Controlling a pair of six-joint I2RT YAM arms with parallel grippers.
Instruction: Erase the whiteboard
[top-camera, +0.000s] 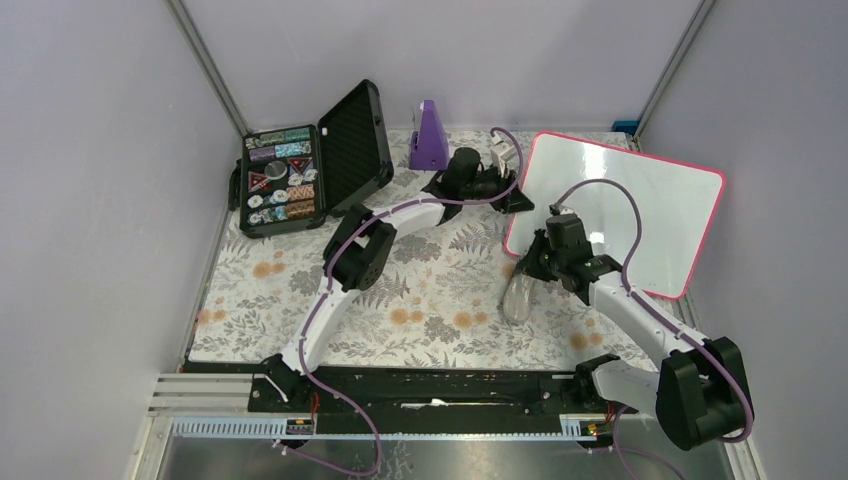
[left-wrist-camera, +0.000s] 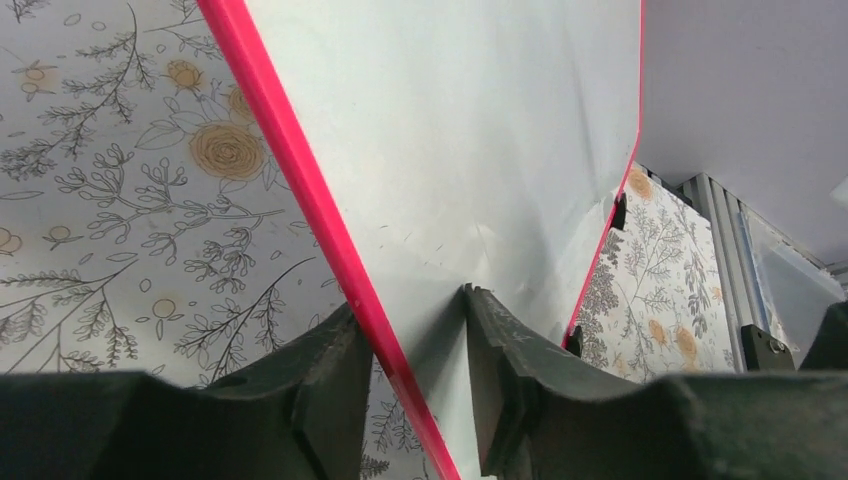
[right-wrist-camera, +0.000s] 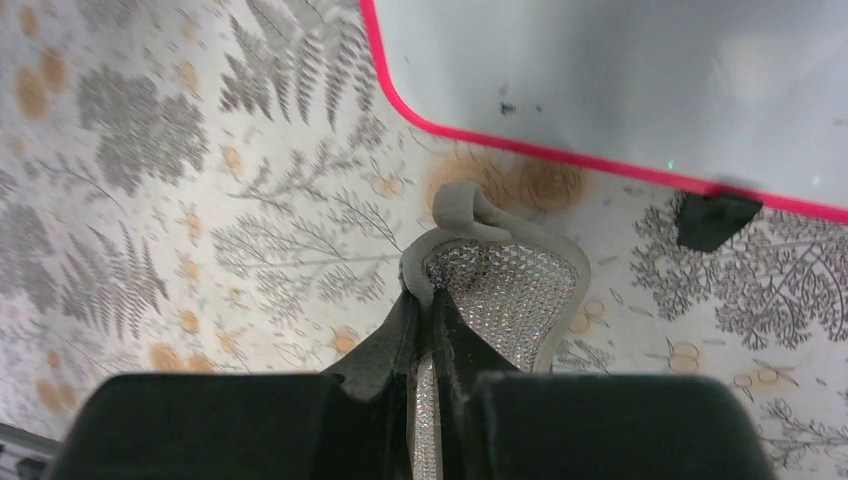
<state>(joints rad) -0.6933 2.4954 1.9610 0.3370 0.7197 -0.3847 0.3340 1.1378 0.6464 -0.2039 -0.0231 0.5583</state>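
Observation:
Next, my right gripper brings the sponge (top-camera: 518, 295) down to the left in the top view, onto bare cloth clear of the whiteboard, and releases it there.
The whiteboard (top-camera: 640, 205), glossy white with a thin pink-red frame, lies at the right of the table, and I make out no writing on it from above. My left gripper (top-camera: 505, 160) reaches to its far left edge. In the left wrist view the pink frame (left-wrist-camera: 320, 215) runs between the slightly parted fingers of my left gripper (left-wrist-camera: 405, 300), with slack on the white side. My right gripper (top-camera: 530, 268) (right-wrist-camera: 430, 295) is shut on a grey oval sponge (right-wrist-camera: 500, 290) (top-camera: 518, 295) with a glittery mesh face, held just off the board's near left corner (right-wrist-camera: 400, 95). A few tiny dark specks (right-wrist-camera: 506, 106) show there.
An open black case (top-camera: 300, 175) with several small packets stands at the back left, and a purple wedge-shaped object (top-camera: 430, 135) behind the left arm. The board's black feet (right-wrist-camera: 712, 218) (left-wrist-camera: 620, 212) rest on the floral cloth (top-camera: 420, 300). Walls close in on three sides.

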